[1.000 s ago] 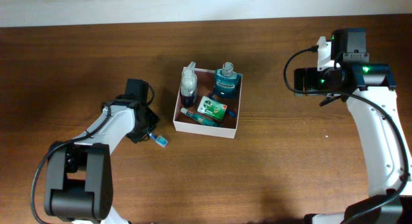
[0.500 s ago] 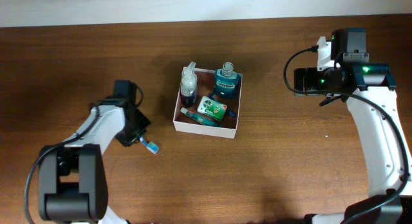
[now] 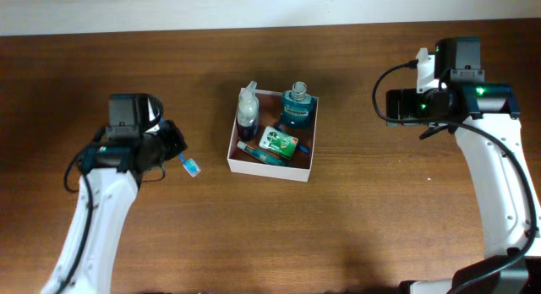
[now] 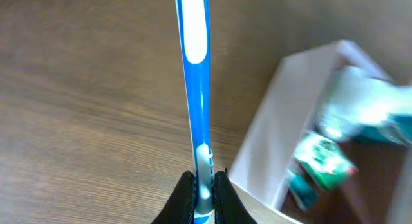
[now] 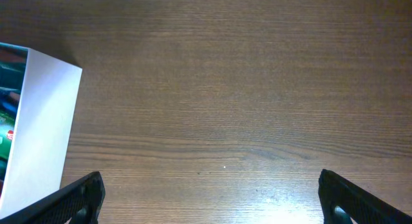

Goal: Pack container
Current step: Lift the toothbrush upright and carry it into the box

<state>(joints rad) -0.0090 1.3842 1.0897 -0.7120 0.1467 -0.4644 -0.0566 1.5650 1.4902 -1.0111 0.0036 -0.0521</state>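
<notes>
The left gripper goes to the right in the overhead view to the gap between green pack and teal bottle (image 3: 297, 106) next, and releases there.
The container (image 3: 306, 155), a square white box with a pinkish-brown inside, stands mid-table and holds a spray bottle (image 3: 247, 112), a teal bottle (image 3: 297, 106), a green pack (image 3: 279, 142) and a small tube (image 3: 256, 151). Left of it, my left gripper (image 3: 175, 153) is shut on a blue and white toothbrush (image 3: 191, 166). In the left wrist view the toothbrush (image 4: 196, 89) sticks out ahead of the gripper (image 4: 203, 188), with the container's wall (image 4: 283, 121) to its right. My right gripper (image 3: 391, 106) stands open right of the container, nothing between its fingers (image 5: 77, 198).
Brown wooden table (image 3: 355, 226) all round, with a pale strip along the far edge (image 3: 169, 11). The right wrist view shows bare wood ahead and the container's white wall (image 5: 45, 127) at the left edge.
My left arm has lifted up with the toothbrush shut in its gripper, farther from the container. The right arm has not moved.
</notes>
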